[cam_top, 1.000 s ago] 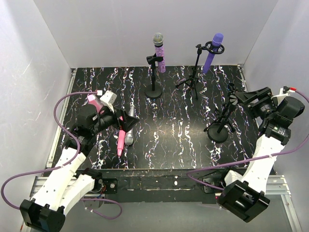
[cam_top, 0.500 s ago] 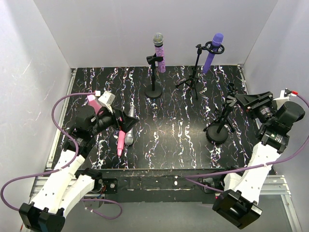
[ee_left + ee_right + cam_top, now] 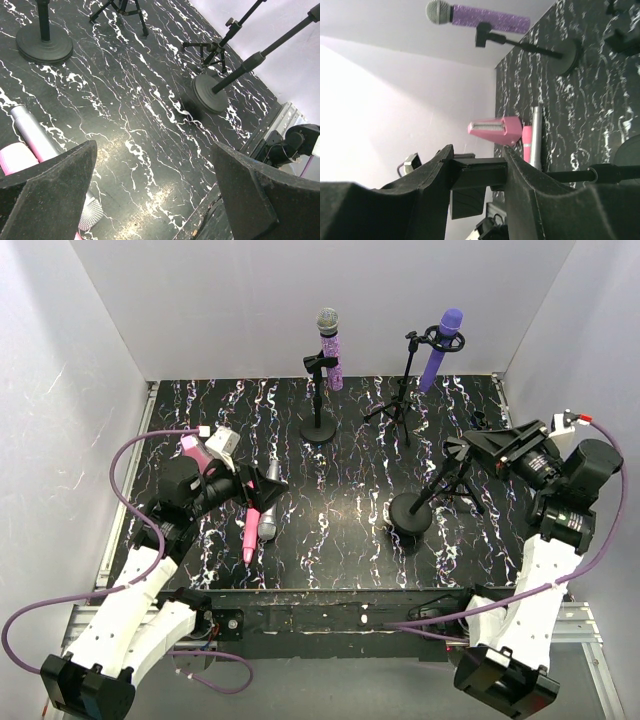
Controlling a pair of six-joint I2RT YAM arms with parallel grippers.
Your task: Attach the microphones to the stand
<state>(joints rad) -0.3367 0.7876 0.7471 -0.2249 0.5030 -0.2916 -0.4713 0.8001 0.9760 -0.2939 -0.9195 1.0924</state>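
Next, my right gripper goes left in the top view and brings the stand upright on the bare tabletop toward the microphones to release, since the stand's base tilts.
My right gripper is shut on the black clip at the top of a round-base stand, which leans over right of centre. A pink microphone and a silver-grey microphone lie side by side at the left. Just above them hovers my left gripper, open and empty. At the back, the glittery microphone sits in a round-base stand and the purple microphone in a tripod stand.
A pink wedge-shaped object rests by my left wrist. A small empty tripod stand is just behind the leaning stand. White walls close in the black marbled table on three sides.
My right gripper has shut on the stand's clip and pulled the stand left toward the centre, tilting it. The left arm has stayed put.
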